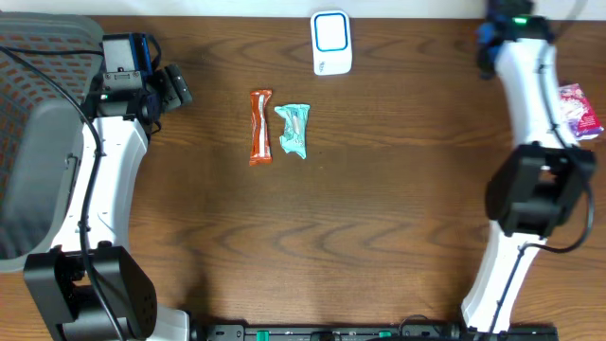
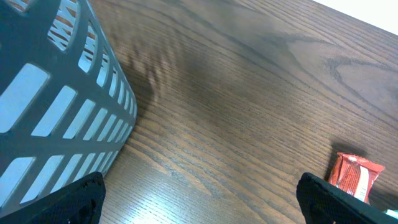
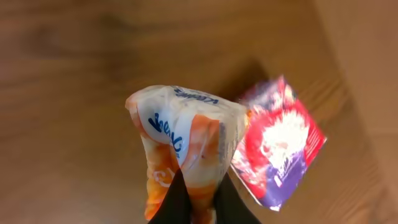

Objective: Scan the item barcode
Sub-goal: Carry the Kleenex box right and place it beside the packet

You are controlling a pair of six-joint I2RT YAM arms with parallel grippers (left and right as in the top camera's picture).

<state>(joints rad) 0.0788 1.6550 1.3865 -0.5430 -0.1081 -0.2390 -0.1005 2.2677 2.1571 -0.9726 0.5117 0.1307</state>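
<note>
I need to move my right gripper to the right in the overhead view and then down. I will release the pack there, on the bare wood that shows beside the red and purple packet.
My right gripper [image 3: 200,190] is shut on a white and orange tissue pack [image 3: 180,127], which it holds above the table. In the overhead view the right arm hides the pack. The white scanner [image 1: 331,43] with a blue-framed window stands at the back middle. My left gripper [image 1: 175,87] [image 2: 202,208] hangs open at the far left with nothing between its fingers. An orange-red bar [image 1: 260,126] [image 2: 354,177] and a teal packet [image 1: 294,130] lie side by side in the middle.
A grey slotted basket [image 1: 38,142] [image 2: 50,93] stands at the left edge, close beside my left gripper. A red and purple packet [image 1: 579,112] [image 3: 280,146] lies on the table at the right edge, below the held pack.
</note>
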